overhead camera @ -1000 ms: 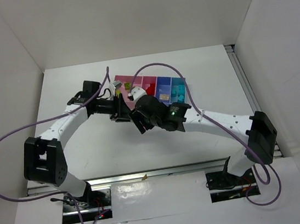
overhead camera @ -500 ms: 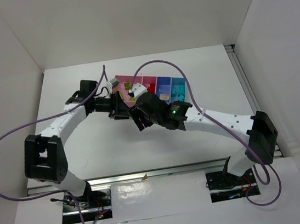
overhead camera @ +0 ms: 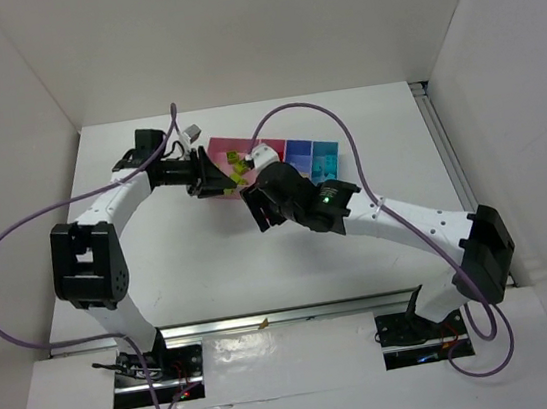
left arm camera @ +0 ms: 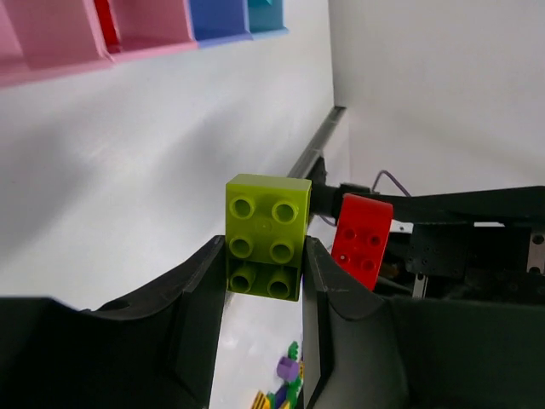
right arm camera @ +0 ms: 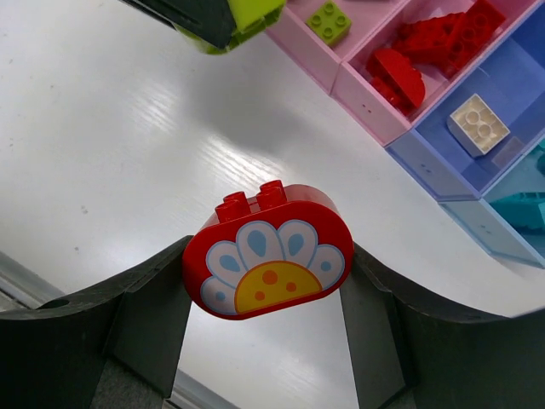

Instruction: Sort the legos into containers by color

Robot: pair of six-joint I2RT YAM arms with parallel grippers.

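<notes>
My right gripper carries the red rounded lego outward and down over the second pink bin's near end (right arm camera: 393, 85) next, because red legos lie there.
My left gripper (left arm camera: 264, 266) is shut on a lime green lego (left arm camera: 266, 234); in the top view this gripper (overhead camera: 221, 176) is at the near left corner of the containers (overhead camera: 297, 151). My right gripper (right arm camera: 268, 268) is shut on a red rounded lego with a flower print (right arm camera: 268, 251), held above the table just in front of the bins (overhead camera: 257, 210). The first pink bin holds a green lego (right arm camera: 329, 19), the second pink bin red legos (right arm camera: 426, 43), the blue bin a white brick (right arm camera: 479, 123), and the light blue bin teal pieces (right arm camera: 524, 209).
White walls enclose the table on three sides. A metal rail (overhead camera: 441, 132) runs along the table's right edge. Purple cables (overhead camera: 301, 110) loop over both arms. The two grippers are close together in front of the bins.
My left gripper has moved away from me and slightly to the left, up to the pink bins, with the lime lego. My right arm has shifted slightly right, still holding the red lego.
</notes>
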